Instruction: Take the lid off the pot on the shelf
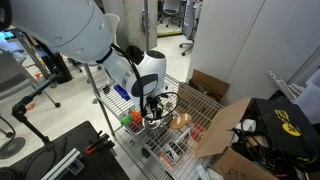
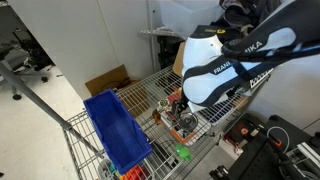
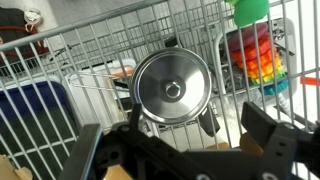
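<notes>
My gripper should next go down to the lid's centre, then close its fingers on the knob below, between them.
The lid (image 3: 172, 86), a shiny round disc with a knob at its centre, sits on the small steel pot, whose long wire handle sticks out at one side. The pot stands on the wire-grid shelf (image 3: 100, 45). My gripper (image 3: 188, 135) is open and empty, its fingers spread wide and hovering just above the lid, without touching. In both exterior views the gripper (image 1: 155, 103) (image 2: 179, 106) hangs over the shelf (image 1: 205, 104) (image 2: 150, 95), and the pot's lid stays in sight (image 1: 165, 112).
A blue bin (image 2: 115, 128) (image 3: 35, 105) lies next to the pot on one side. A colourful stacked toy (image 3: 262, 58) (image 1: 132, 120) is on the other. A brownish rounded object (image 1: 181, 122) lies close by. Cardboard boxes (image 1: 222, 118) (image 2: 105, 80) flank the shelf.
</notes>
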You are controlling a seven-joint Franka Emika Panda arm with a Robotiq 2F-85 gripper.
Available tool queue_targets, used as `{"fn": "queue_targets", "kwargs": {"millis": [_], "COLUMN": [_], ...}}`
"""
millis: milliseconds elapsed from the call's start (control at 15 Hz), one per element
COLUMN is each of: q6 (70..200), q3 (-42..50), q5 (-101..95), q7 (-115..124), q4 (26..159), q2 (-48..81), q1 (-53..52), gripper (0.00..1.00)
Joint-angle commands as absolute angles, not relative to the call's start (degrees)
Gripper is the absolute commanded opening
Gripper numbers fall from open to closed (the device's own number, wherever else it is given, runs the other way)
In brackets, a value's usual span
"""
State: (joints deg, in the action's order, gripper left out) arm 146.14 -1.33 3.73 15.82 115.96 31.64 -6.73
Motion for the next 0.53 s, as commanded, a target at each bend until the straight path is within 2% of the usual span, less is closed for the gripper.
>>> {"fn": "queue_targets", "kwargs": {"millis": [0,467], "q6": [147.93,147.10], "q3": [0.78,2.92], "q5": [1.97,1.86], "q7": [18.69,21.43], "q4": [113.66,111.98], "q2": [34.73,37.31], "q1": [-9.47,-11.55], "gripper": [1.00,1.00]}}
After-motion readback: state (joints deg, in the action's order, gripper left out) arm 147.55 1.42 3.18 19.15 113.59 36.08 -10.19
